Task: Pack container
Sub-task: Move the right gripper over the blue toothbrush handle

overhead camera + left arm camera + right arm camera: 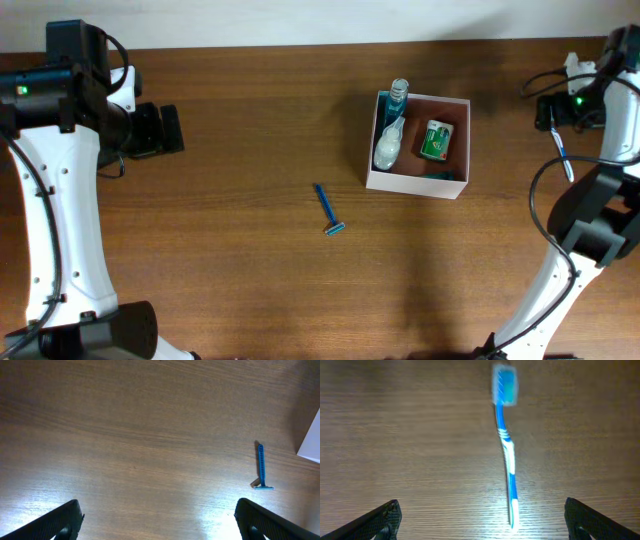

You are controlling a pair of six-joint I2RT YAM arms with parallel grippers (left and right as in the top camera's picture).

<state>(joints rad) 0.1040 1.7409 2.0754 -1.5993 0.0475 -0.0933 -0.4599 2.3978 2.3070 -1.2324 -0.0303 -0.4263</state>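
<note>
Next, my right gripper moves straight down to the blue-and-white toothbrush's handle (563,155) (512,476), since the handle already lies lengthwise between its open fingers.
The container (415,186), a square white-walled box with a pink-brown inside, stands right of centre. It holds a blue-capped bottle (397,96), a white item (387,149) and a green item (436,140). Its white corner shows in the left wrist view (311,440). A blue razor (328,210) lies on the table left of the container, also in the left wrist view (261,466). A blue and white toothbrush (562,155) lies at the far right, and between my fingers in the right wrist view (506,455). My left gripper (168,130) (160,520) is open and empty at the far left. My right gripper (546,110) (480,520) is open above the toothbrush.
The brown wooden table (250,260) runs to a pale wall at the back. The white arm links stand at the left edge (60,230) and the right edge (590,230).
</note>
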